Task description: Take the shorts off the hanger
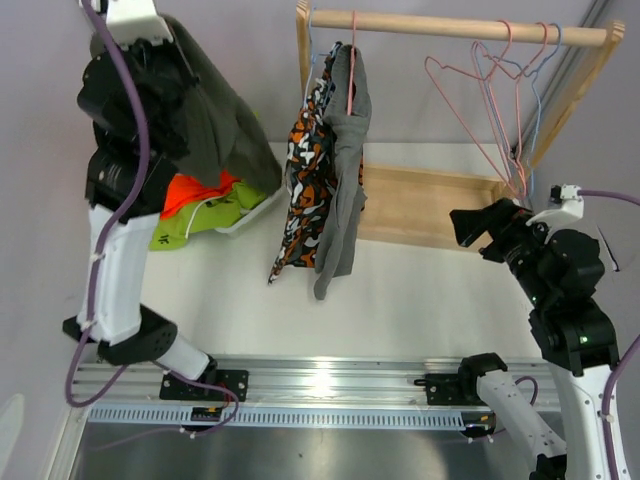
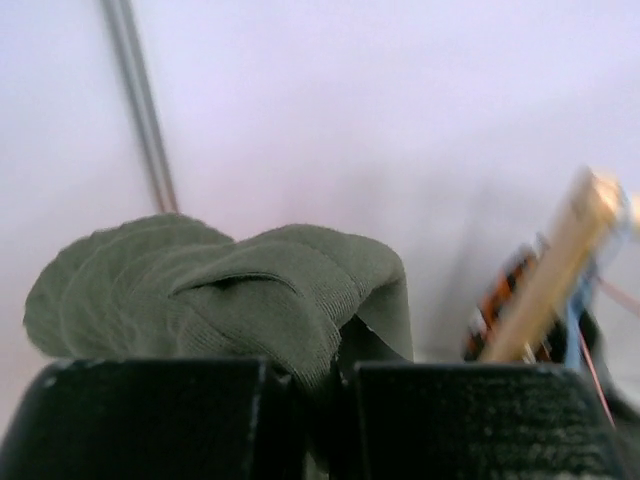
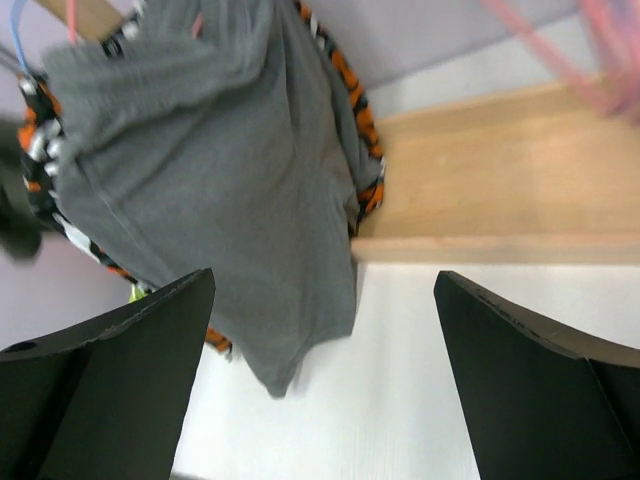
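My left gripper next needs to lower the dark grey-green shorts onto the orange and lime green pile and release them, as the white bin beneath already holds shorts.
My left gripper (image 2: 325,400) is raised high at the far left and shut on dark grey-green shorts (image 2: 230,290), which hang from it in the top view (image 1: 215,120). Orange shorts (image 1: 190,190) and lime green shorts (image 1: 190,228) lie piled below it. Camouflage print shorts (image 1: 305,170) and grey shorts (image 1: 345,170) hang from hangers at the left end of the wooden rail (image 1: 450,26). My right gripper (image 1: 475,228) is open and empty, low at the right and apart from the grey shorts (image 3: 220,180), facing them.
Several empty pink and blue hangers (image 1: 500,100) hang at the right end of the rail. The rack's wooden base (image 1: 430,205) lies behind the hanging shorts. A white bin edge (image 1: 245,222) shows under the pile. The arms' metal rail (image 1: 320,385) runs along the near edge.
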Available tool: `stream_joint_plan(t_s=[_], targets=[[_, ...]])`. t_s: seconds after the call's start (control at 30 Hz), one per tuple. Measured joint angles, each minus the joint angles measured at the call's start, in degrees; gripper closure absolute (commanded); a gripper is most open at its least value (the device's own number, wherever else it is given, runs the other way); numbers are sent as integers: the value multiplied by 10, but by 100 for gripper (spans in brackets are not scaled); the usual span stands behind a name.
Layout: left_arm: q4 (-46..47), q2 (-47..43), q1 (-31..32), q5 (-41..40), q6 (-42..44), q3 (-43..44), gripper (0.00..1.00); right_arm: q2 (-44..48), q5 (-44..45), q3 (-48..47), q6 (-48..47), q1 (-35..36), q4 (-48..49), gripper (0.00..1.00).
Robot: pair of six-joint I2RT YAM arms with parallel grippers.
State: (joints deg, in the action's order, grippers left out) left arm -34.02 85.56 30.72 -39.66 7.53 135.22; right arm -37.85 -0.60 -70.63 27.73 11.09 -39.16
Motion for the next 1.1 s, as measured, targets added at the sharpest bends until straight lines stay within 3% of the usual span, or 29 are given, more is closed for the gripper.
stream_joint_plan(t_s=[0.2,0.3,0.37,0.4,0.47,0.5,0.6,0.73,0.8,0.97,1.1], targets=[[166,104,-88,21,47,25,100,17,-48,68,10,0,5,1],[206,126,-112,25,40,-37,98,23,-49,72,10,0,5,0],[238,118,-126,25,22,-139,81,31,-49,72,10,0,10,1],[246,106,-133,25,13,-205,44,33,-51,72,10,0,14,1],[263,92,-144,27,-19,-317,8,31,-59,67,10,0,22,1],[261,86,-153,30,-41,-381,1,28,-65,63,10,0,25,1],[206,86,-181,61,-113,-464,1,7,-94,34,10,0,43,1],[137,63,-215,97,-191,-482,1,-73,-143,-68,12,6,85,1],[125,-1,-219,129,-217,-522,1,-125,-149,-133,12,27,95,1],[92,-182,-211,191,-242,-582,1,-304,-90,-361,-21,154,98,1],[71,-299,-210,227,-242,-641,1,-435,-51,-499,-40,185,94,5]])
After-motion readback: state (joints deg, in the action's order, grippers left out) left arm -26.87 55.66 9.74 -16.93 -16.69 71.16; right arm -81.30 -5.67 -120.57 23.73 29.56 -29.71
